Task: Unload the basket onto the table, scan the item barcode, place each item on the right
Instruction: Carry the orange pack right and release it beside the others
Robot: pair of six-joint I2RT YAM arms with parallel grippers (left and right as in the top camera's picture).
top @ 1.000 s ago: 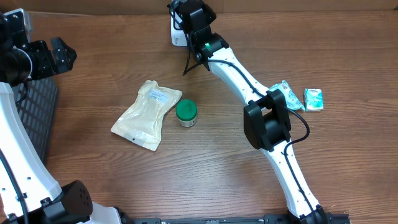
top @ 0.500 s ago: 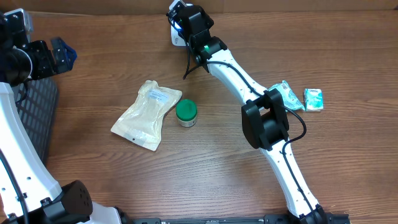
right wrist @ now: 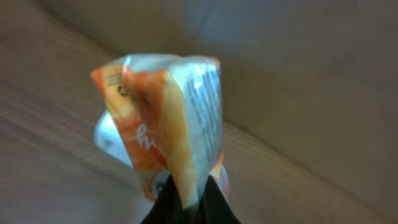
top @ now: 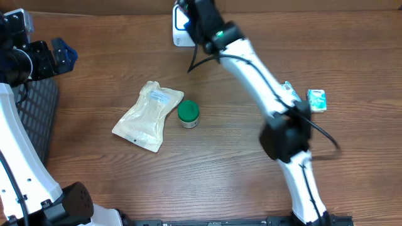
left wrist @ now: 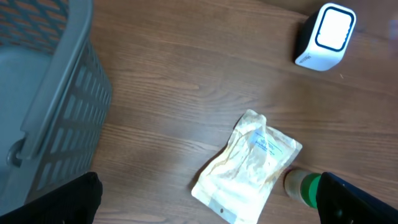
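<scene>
The spot between the teal packets lies right of my right gripper in the overhead view, so next I need to swing my right gripper back there, lower and release.
In the right wrist view my right gripper is shut on an orange and white packet, pinched at its lower edge and standing upright with small print on its side. Overhead, that gripper hovers at the table's far edge directly over the white scanner; the packet is hidden under the wrist there. The scanner also shows in the left wrist view, its pale window facing up. My left gripper hangs open at the far left with nothing between its fingers.
A beige pouch and a green-lidded jar lie mid-table. Two small teal packets sit at the right beside the right arm. A grey mesh basket stands at the left edge under the left arm.
The right arm's wrist has shifted up and to the right over the scanner, and its elbow has swung right. The left arm has not moved.
</scene>
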